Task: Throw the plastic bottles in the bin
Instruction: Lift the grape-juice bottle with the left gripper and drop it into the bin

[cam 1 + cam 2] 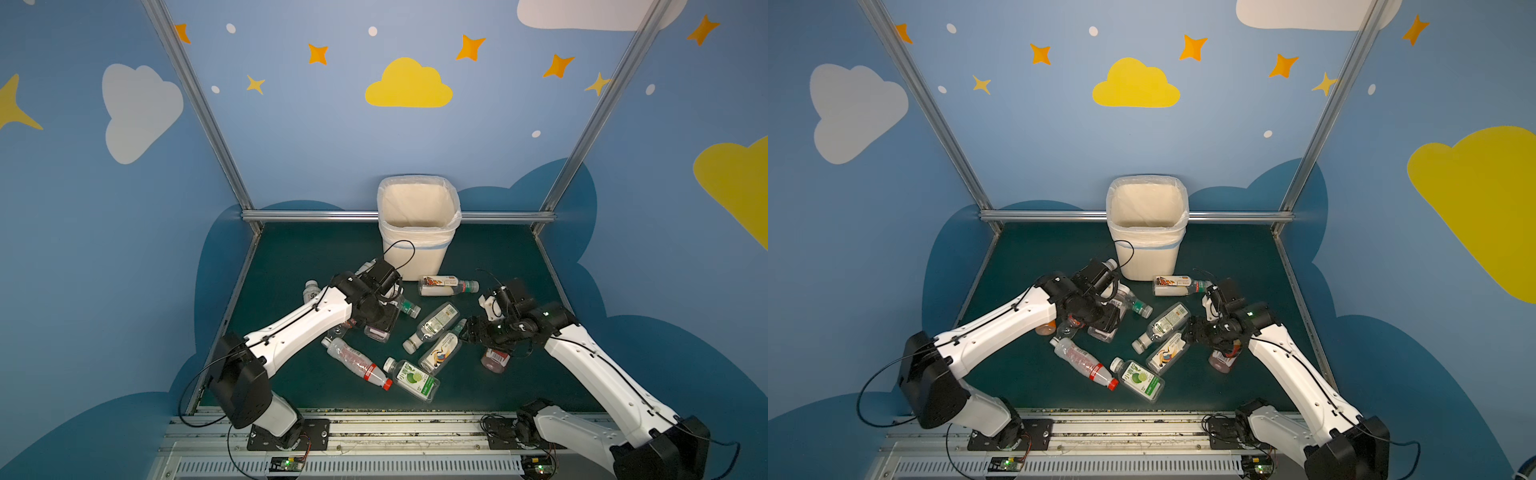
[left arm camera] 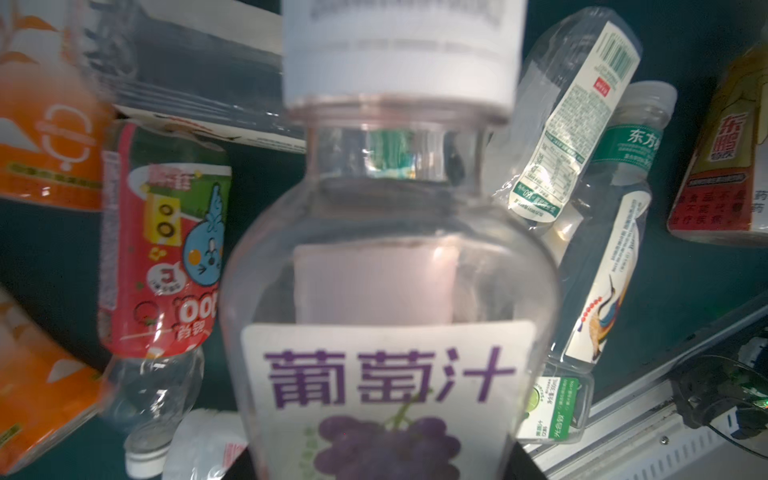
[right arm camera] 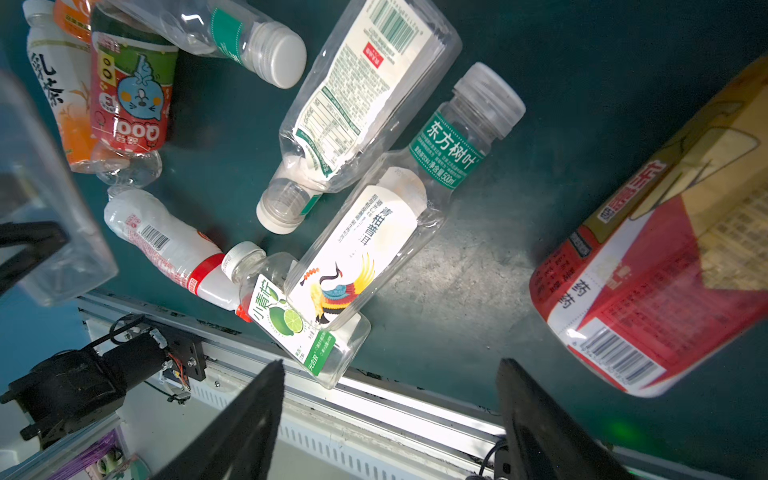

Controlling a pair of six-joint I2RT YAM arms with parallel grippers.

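My left gripper rises with the clear plastic bottle next and swings outward to toss it into the bin from short of the opening [image 1: 419, 203], because the bin's rim stands above the mat.
My left gripper [image 1: 380, 322] [image 2: 382, 465] is shut on a clear plastic bottle [image 2: 386, 266] that has a white cap and a purple grape label, held up above the mat, left of centre. The bottle fills the left wrist view, with the dark fingers [image 2: 528, 461] at its sides. Several other plastic bottles lie on the green mat, among them a red-capped one [image 1: 357, 365], a lime-label one [image 1: 413, 380] [image 3: 299, 328] and a crane-label one [image 1: 440, 353] [image 3: 353, 266]. My right gripper [image 1: 468, 330] [image 3: 391, 362] stands open beside the crane-label bottle. The cream bin [image 1: 417, 245] [image 1: 1148, 253] stands at the back centre.
A bottle [image 1: 446, 286] lies just in front of the bin. A red and brown bottle [image 1: 494, 359] [image 3: 648, 266] lies under my right arm. More bottles sit under my left arm [image 1: 311, 291]. Metal rails edge the mat [image 1: 291, 257] at the back and front.
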